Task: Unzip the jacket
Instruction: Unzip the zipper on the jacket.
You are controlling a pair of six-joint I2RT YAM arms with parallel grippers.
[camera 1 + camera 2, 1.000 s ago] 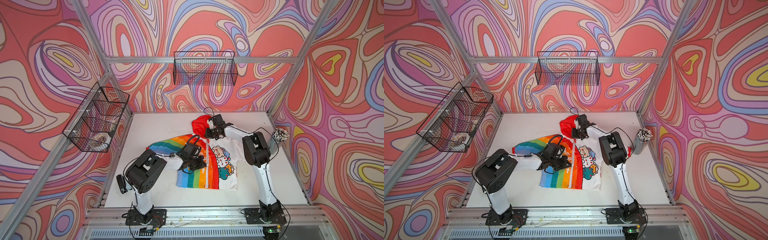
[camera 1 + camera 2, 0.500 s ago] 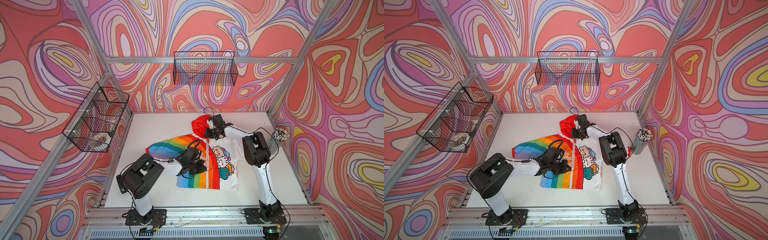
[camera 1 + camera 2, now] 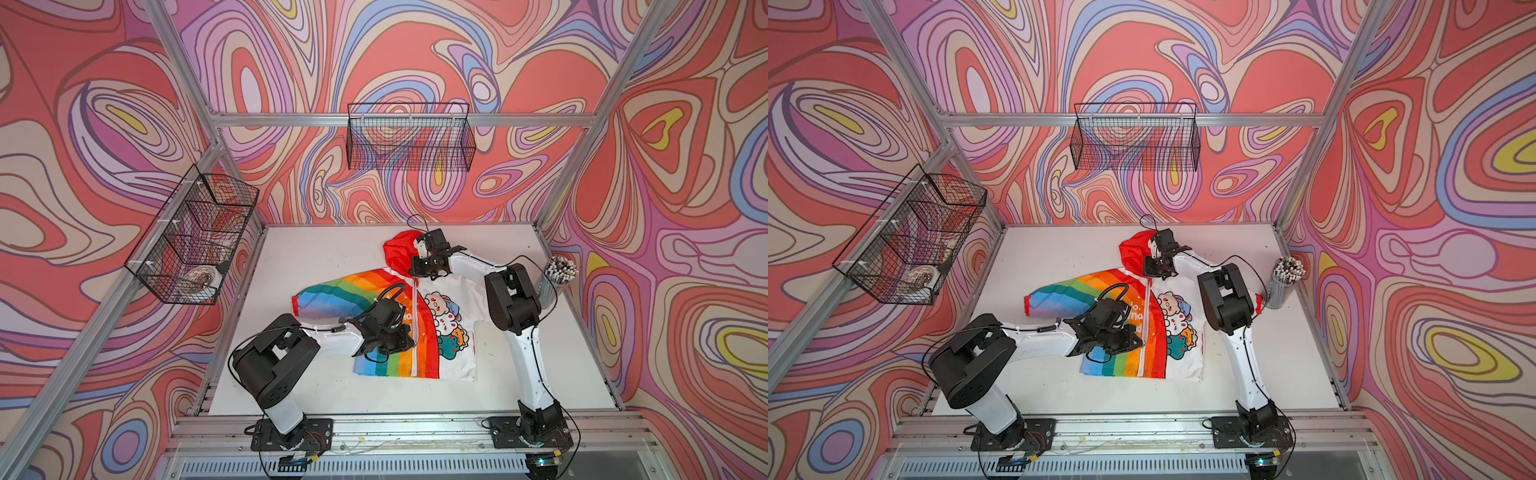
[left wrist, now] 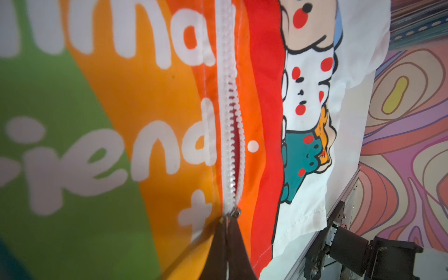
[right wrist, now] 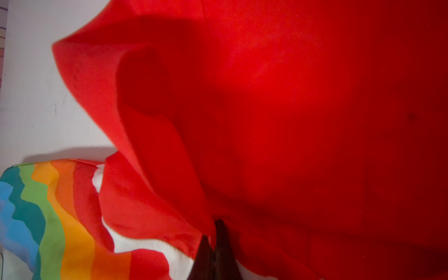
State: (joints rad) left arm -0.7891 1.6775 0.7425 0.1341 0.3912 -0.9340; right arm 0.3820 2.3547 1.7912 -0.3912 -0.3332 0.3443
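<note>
The left gripper draws back along the white zipper to the jacket's near hem (image 3: 413, 375) next, then releases the pull, because the zipper runs on past the slider.
The jacket (image 3: 446, 328) lies flat on the white table (image 3: 324, 249), red hood (image 3: 397, 249) toward the back and rainbow sleeve (image 3: 332, 297) out to the left. My left gripper (image 3: 409, 343) is low over the front and shut on the zipper pull (image 4: 234, 213). In the left wrist view my left gripper (image 4: 226, 219) pinches it, and the white zipper (image 4: 230, 135) teeth gape apart just behind the slider. My right gripper (image 3: 415, 266) sits at the neck. In the right wrist view my right gripper (image 5: 213, 232) is shut on red hood fabric (image 5: 266, 121).
A cup of pens (image 3: 559, 274) stands by the right wall behind the right arm. Wire baskets hang on the back wall (image 3: 409, 137) and the left wall (image 3: 191, 241). An aluminium rail (image 3: 395, 428) runs along the table's front edge.
My left gripper has slid along the zipper toward the hem, its elbow moving left and toward the front. The right arm has stayed at the hood.
</note>
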